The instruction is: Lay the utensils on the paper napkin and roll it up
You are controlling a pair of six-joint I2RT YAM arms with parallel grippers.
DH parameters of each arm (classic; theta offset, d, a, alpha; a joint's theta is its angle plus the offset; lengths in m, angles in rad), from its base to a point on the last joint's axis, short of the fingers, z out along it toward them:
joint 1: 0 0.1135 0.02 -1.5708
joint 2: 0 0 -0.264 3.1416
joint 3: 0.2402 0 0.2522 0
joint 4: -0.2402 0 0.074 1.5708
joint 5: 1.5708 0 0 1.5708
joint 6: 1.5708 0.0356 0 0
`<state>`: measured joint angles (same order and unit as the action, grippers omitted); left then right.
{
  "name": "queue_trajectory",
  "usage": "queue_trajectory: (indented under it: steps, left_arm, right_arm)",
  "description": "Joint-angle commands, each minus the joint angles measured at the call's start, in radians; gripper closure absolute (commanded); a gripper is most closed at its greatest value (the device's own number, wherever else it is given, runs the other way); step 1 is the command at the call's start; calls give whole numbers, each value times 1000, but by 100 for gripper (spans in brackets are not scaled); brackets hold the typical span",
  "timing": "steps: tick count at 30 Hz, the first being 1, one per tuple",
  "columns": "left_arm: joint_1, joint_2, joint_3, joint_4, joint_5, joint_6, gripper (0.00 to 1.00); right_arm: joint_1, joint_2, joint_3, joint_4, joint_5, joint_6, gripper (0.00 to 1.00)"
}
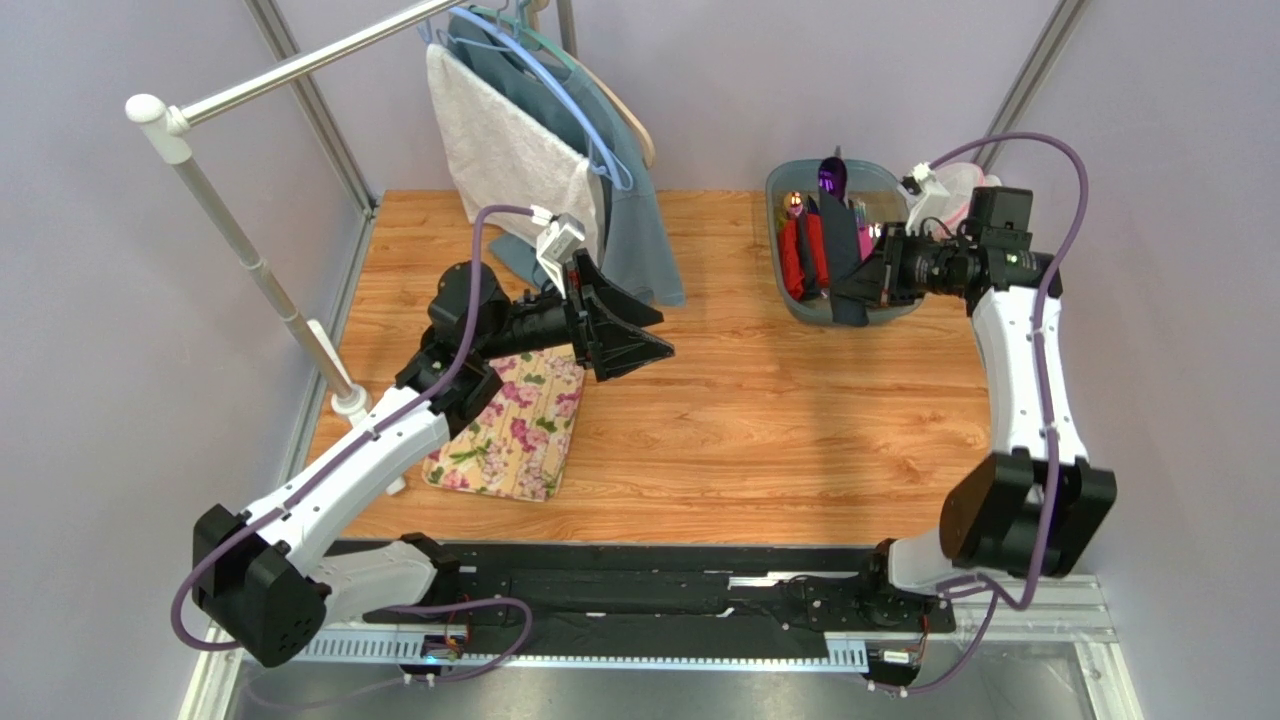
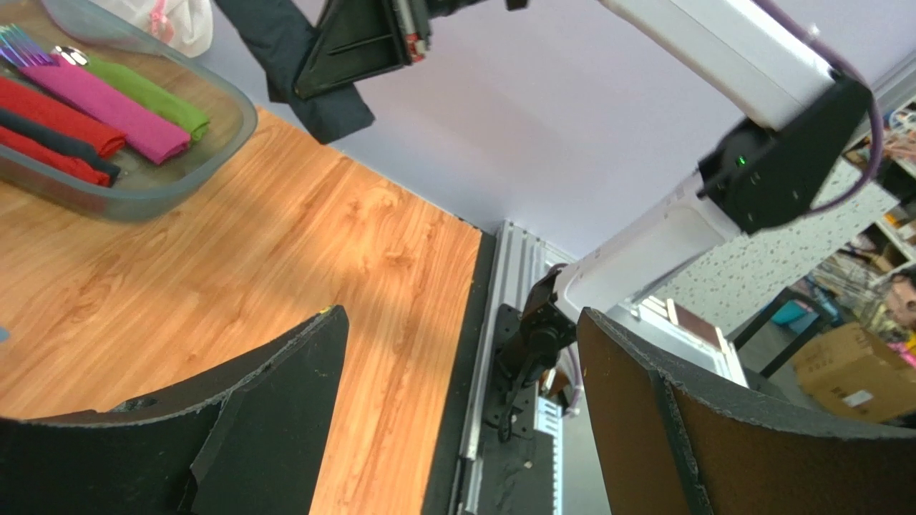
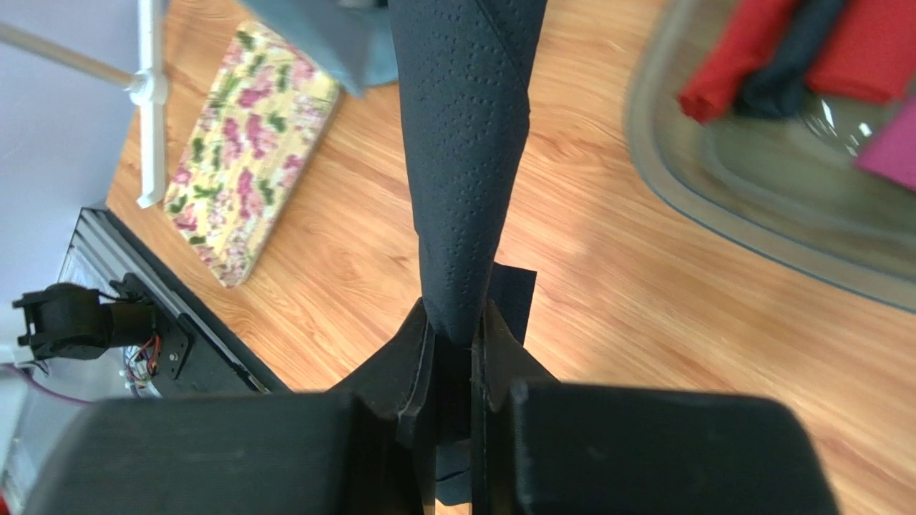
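Note:
The robot's right gripper will next move outward and down to let go of the napkin [image 1: 851, 300], because the free gap between the red and pink rolls is below and outward of that gripper.
The dark navy paper napkin [image 1: 851, 300] is held in my right gripper [image 1: 876, 270], which is shut on its near, lower end just in front of the grey bin [image 1: 781, 203]. In the right wrist view the napkin [image 3: 464, 161] shows as a rolled strip above the wood table, pinched between the fingers of my right gripper [image 3: 455, 335]. A purple-tinted spoon [image 1: 831, 177] sticks out of the rolled navy napkin. Utensil tips [image 2: 27, 45] show at the bin's far end in the left wrist view. My left gripper [image 1: 661, 333] is open and empty above the table near the floral mat [image 1: 511, 423]; it also shows in the left wrist view [image 2: 462, 322].
The bin [image 2: 161, 188] holds red [image 2: 59, 113], pink [image 2: 108, 102] and green [image 2: 151, 94] rolls. A white rack pole [image 1: 248, 248] with a towel [image 1: 504, 150] and hangers stands at the back left. The floral mat [image 3: 247, 150] lies at the table's left front.

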<state>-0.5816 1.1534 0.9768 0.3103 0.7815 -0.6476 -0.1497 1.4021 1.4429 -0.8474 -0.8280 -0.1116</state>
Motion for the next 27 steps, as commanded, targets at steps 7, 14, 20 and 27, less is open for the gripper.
queue_trajectory:
  steps: [7, 14, 20, 27]
  left_arm:
    - [3, 19, 17, -112, 25, 175, 14]
    - [29, 66, 51, -209, 50, 246, 14]
    - [58, 103, 62, -269, 65, 276, 14]
    - [83, 141, 79, -301, 79, 290, 14]
  right_arm:
    - [-143, 357, 266, -70, -39, -145, 100]
    - [-163, 642, 496, -59, -13, -89, 100]
    - [-165, 836, 683, -42, 0, -36, 100]
    - [-159, 957, 777, -25, 67, -4, 100]
